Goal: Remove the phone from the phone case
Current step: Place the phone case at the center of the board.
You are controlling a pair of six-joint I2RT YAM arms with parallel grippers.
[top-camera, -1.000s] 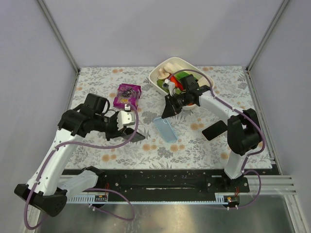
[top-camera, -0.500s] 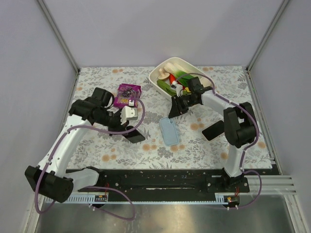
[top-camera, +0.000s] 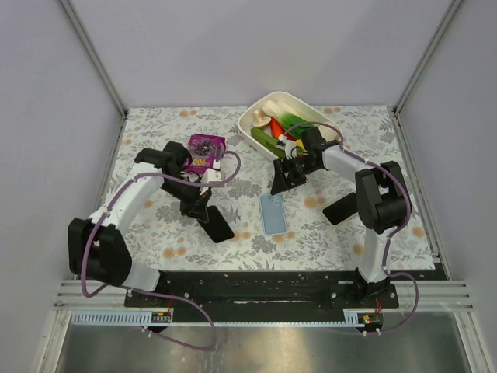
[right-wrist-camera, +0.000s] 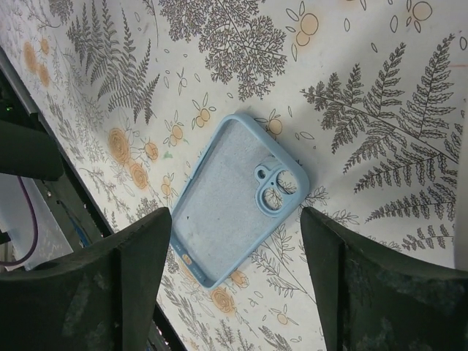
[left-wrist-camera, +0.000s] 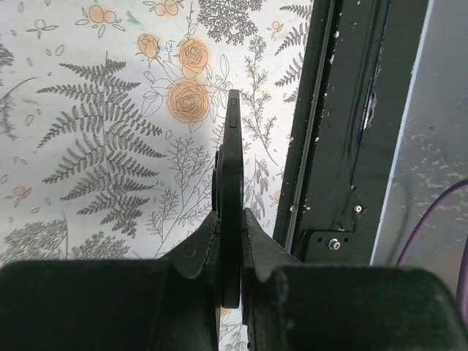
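I will lower my left gripper toward the case next and release the phone on the clear mat, to the left of the case in the top view.
The black phone (top-camera: 215, 223) is out of the case and my left gripper (top-camera: 200, 203) is shut on it, holding it low over the floral mat. In the left wrist view the phone (left-wrist-camera: 233, 168) shows edge-on, pinched between the two fingers of the left gripper (left-wrist-camera: 232, 228). The light blue phone case (top-camera: 272, 214) lies flat and empty on the mat, inside face up, camera cut-out toward the far side. My right gripper (top-camera: 281, 177) hovers just beyond it, open. In the right wrist view the case (right-wrist-camera: 234, 197) lies below the spread right gripper (right-wrist-camera: 235, 213), touching neither finger.
A white bowl (top-camera: 260, 109) full of toys stands at the back, close behind the right gripper. A purple bag (top-camera: 203, 151) sits at the back left. A black flat slab (top-camera: 342, 208) lies near the right arm. The black rail (left-wrist-camera: 344, 146) borders the mat's near edge.
My right jaws have spread wide and the case now lies free, slightly nearer the front. The left arm has swung the phone rightward and toward the near edge.
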